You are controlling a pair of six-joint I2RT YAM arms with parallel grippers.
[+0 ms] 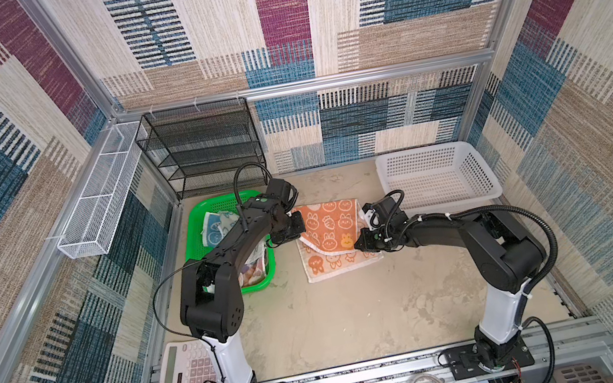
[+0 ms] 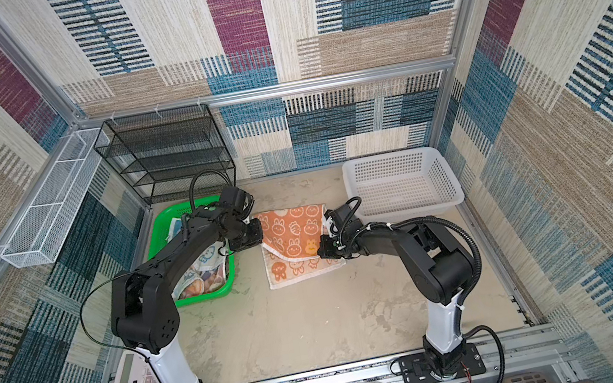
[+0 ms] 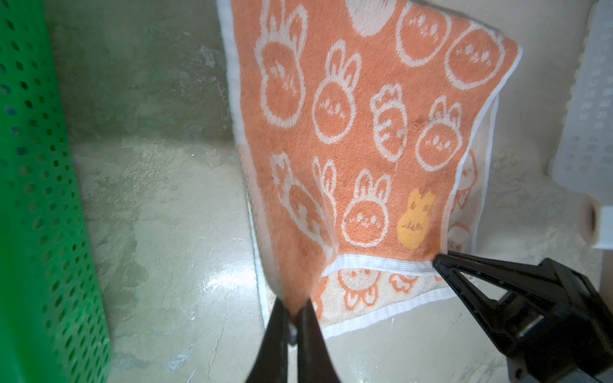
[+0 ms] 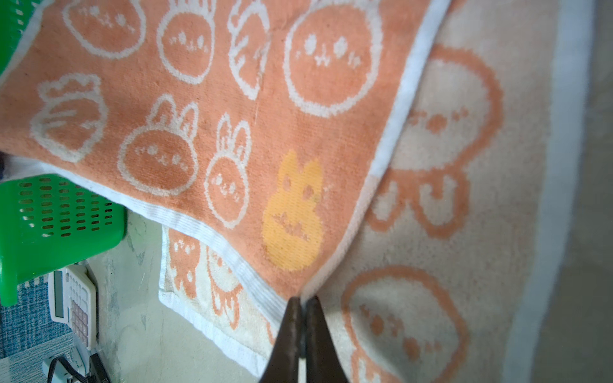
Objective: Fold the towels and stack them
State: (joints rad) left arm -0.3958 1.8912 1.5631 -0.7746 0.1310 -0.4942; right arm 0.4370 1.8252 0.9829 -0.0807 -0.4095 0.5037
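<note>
The lower layer's near corner by the green basket is still bare, so my left gripper should next move down and back to it and release there.
The orange towel (image 1: 329, 224) (image 2: 294, 230) lies mid-table with its near part raised, showing the pale underside (image 4: 464, 199) of the layer beneath. My left gripper (image 3: 293, 308) (image 1: 301, 237) is shut on the raised layer's left corner. My right gripper (image 4: 302, 300) (image 1: 356, 244) is shut on its right corner, also seen in the left wrist view (image 3: 438, 263). In the green basket (image 1: 215, 208) lie a blue towel (image 1: 214, 229) and a whitish towel (image 2: 201, 277), both partly hidden by the left arm.
A white basket (image 1: 437, 175) stands at the back right, close behind the right wrist. A black mesh shelf (image 1: 200, 147) stands behind the green basket. A calculator (image 1: 186, 364) lies at the front left, beside the left arm's base.
</note>
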